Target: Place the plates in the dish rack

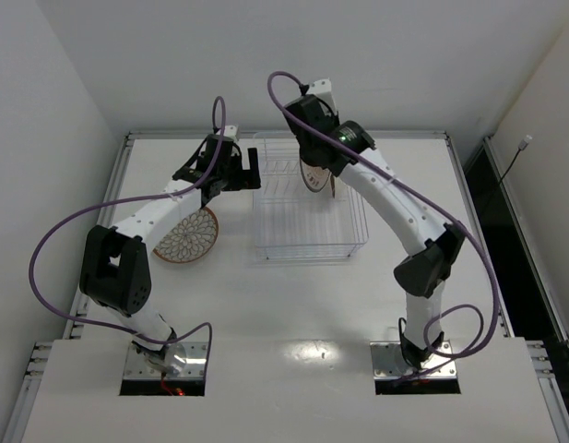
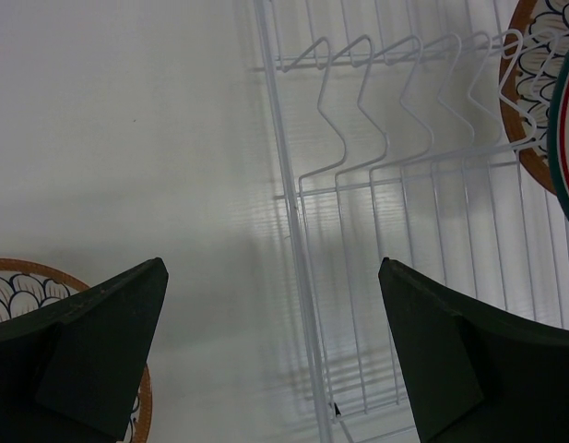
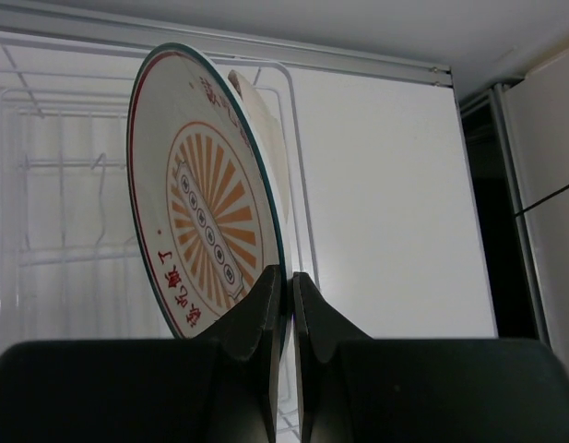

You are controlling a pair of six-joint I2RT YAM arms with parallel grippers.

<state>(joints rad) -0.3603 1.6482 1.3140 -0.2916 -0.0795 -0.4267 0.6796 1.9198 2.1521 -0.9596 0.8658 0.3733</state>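
The orange-rayed plate's rim still hangs above the rack's wires. Next, my right gripper lowers that plate into the slot (image 1: 322, 191) beside the second plate and releases it.
The clear wire dish rack (image 1: 307, 221) stands mid-table. My right gripper (image 1: 323, 166) is over its far end, shut on the rim of an upright plate (image 3: 206, 212) with orange rays, red marks and a green edge. The fingers (image 3: 266, 305) pinch its upper edge. A second plate (image 3: 254, 111) stands just behind it in the rack. A brown-rimmed plate with a scale pattern (image 1: 187, 235) lies flat on the table left of the rack. My left gripper (image 1: 244, 173) is open and empty above the rack's left edge (image 2: 293, 231); that plate (image 2: 12, 281) shows at its lower left.
The table's raised metal edge (image 1: 284, 135) runs just behind the rack. White walls close in at the left and back. A dark gap (image 1: 491, 198) lies beyond the table's right side. In the left wrist view the racked plates (image 2: 542, 74) show at the upper right.
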